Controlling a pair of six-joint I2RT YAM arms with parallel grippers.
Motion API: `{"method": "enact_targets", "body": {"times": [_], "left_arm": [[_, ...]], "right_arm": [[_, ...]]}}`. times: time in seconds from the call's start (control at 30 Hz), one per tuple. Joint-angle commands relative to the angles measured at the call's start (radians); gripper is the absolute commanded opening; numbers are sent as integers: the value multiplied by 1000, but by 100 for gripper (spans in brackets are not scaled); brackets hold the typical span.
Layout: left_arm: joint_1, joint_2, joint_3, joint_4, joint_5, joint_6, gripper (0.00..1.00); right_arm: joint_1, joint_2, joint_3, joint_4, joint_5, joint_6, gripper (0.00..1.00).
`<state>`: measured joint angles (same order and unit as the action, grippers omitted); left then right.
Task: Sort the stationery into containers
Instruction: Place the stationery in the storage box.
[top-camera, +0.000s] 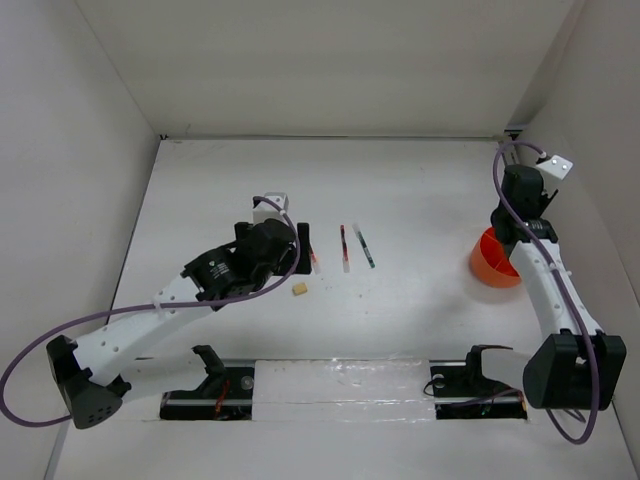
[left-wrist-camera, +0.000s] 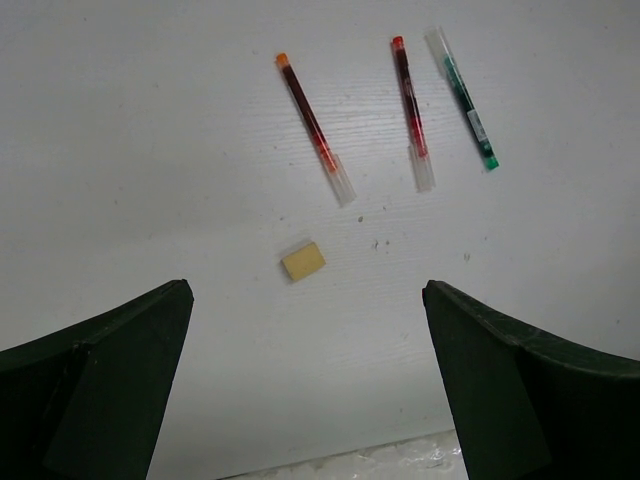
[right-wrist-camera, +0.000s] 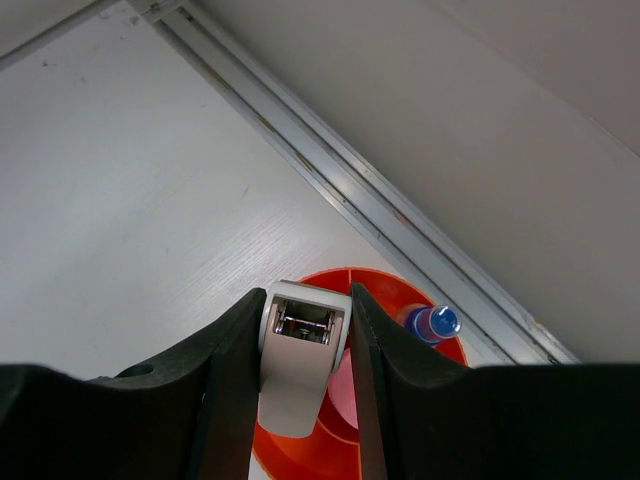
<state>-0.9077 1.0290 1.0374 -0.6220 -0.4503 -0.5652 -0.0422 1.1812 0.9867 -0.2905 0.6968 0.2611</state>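
My right gripper holds the white object with a metal recess in its end above the tub's opening, so next it will move slightly outward and lower to let go of it into the orange tub (top-camera: 495, 260) (right-wrist-camera: 400, 290).
My left gripper (left-wrist-camera: 306, 290) is open and empty, hovering over the table just short of the tan eraser block (left-wrist-camera: 302, 261). Beyond the eraser lie an orange-tipped red pen (left-wrist-camera: 315, 125), a red pen (left-wrist-camera: 411, 105) and a green pen (left-wrist-camera: 468, 98). In the top view the eraser (top-camera: 299, 289) and pens (top-camera: 345, 247) lie right of my left gripper (top-camera: 300, 245). My right gripper (right-wrist-camera: 305, 300) is shut on the white object with a metal recess in its end (right-wrist-camera: 300, 370), held over the orange tub (right-wrist-camera: 400, 290). The clear bottle with a blue cap (right-wrist-camera: 432, 323) stands inside the tub.
The orange tub (top-camera: 492, 262) sits at the right side of the table close to the right wall. A metal rail (right-wrist-camera: 330, 170) runs along the wall's foot behind it. A clear tape strip (top-camera: 340, 375) lies along the near table edge.
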Motion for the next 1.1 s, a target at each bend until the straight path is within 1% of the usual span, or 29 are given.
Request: {"method": "enact_targets", "body": {"times": [0.0,0.1,0.27,0.47,1.07], "left_arm": [[3,-24,-17,31,21,28,100],[3,-35,-17,31,21,28,100],[3,-55,-27,41,30,37,100],[3,-55,-27,41,39,47,100],[12,-64,-27,50,48,47,100]], "right_arm": [[-10,18,-8,71,-8,-19,0],[-31,56,-17,111,-63,-43,0],[-51,81,-28,154,-103,-56,0],[-51,136,-28,154,-92,-65,0],[-61,196,-46,163,-72,-74,0]]}}
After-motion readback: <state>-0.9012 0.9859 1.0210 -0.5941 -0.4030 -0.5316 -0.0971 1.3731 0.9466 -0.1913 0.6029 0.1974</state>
